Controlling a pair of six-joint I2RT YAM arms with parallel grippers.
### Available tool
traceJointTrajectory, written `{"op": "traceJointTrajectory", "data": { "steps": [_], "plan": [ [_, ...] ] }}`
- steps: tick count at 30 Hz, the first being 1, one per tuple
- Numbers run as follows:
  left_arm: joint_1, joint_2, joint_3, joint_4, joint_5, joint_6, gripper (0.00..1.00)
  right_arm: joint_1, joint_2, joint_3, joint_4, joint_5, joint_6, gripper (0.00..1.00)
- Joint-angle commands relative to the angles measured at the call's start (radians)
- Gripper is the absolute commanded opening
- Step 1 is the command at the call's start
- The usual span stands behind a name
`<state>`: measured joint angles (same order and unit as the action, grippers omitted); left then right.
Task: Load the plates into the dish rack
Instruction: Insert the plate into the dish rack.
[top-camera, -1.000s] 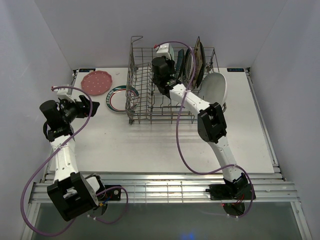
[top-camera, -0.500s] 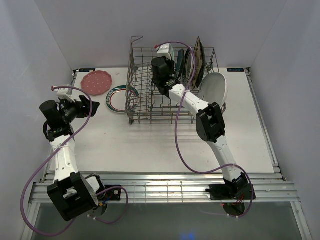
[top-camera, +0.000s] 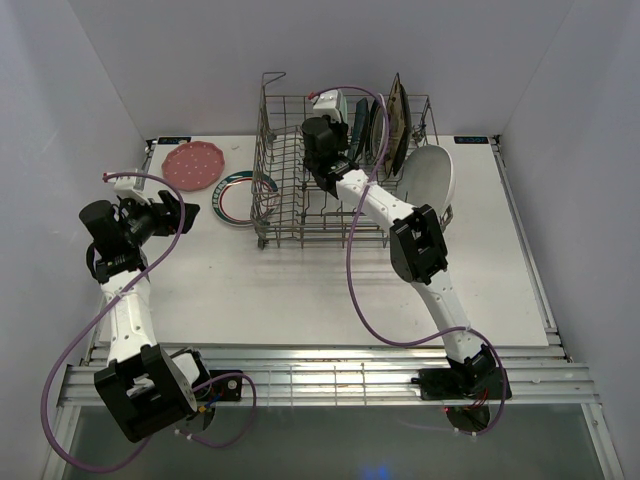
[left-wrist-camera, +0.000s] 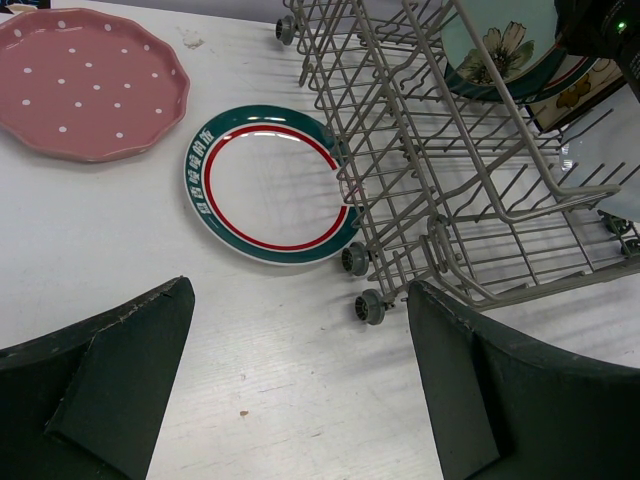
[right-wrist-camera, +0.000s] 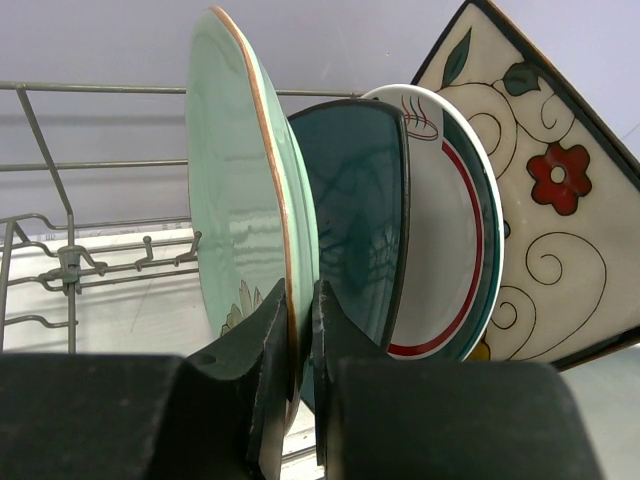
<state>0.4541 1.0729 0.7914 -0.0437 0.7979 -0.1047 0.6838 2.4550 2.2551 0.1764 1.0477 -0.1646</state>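
Observation:
The mint green floral plate is upright, so my right gripper will move it down deeper into the rack (top-camera: 262, 180) next to the teal square plate (right-wrist-camera: 355, 210) and then open.
The grey wire dish rack (top-camera: 262, 180) stands at the back of the table. My right gripper (top-camera: 327, 115) reaches into it and is shut on the rim of the mint green floral plate (right-wrist-camera: 235, 190), which stands upright; the fingertips pinch its upper edge (right-wrist-camera: 300, 320). Right of it stand a teal square plate (right-wrist-camera: 355, 210), a teal-and-red-rimmed round plate (right-wrist-camera: 450, 250) and a floral square plate (right-wrist-camera: 545, 200). My left gripper (left-wrist-camera: 300, 370) hovers open over bare table. Ahead of it lie a teal-and-red-rimmed plate (left-wrist-camera: 270, 185) and a pink dotted plate (left-wrist-camera: 85, 80).
A white oval plate (top-camera: 430, 178) leans against the rack's right side. The rack (left-wrist-camera: 430, 150) rests on small wheels (left-wrist-camera: 368, 306) close to the flat rimmed plate. White walls close in the table on both sides and at the back.
The right gripper has edged slightly left inside the rack with the mint green plate still in it. The left arm has not moved.

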Motion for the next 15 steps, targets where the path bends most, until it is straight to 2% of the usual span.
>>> {"op": "traceJointTrajectory", "data": {
  "steps": [1,7,15],
  "plan": [
    [-0.003,-0.004,-0.003,0.008,0.023,-0.001,0.98,0.016,0.002,0.012,0.077,0.041,0.008,0.13],
    [-0.005,-0.002,-0.003,0.008,0.026,0.000,0.98,0.043,0.025,0.017,0.158,0.083,-0.076,0.14],
    [-0.003,-0.004,-0.003,0.008,0.027,0.002,0.98,0.043,0.030,0.001,0.140,0.086,-0.047,0.13]
  ]
}}
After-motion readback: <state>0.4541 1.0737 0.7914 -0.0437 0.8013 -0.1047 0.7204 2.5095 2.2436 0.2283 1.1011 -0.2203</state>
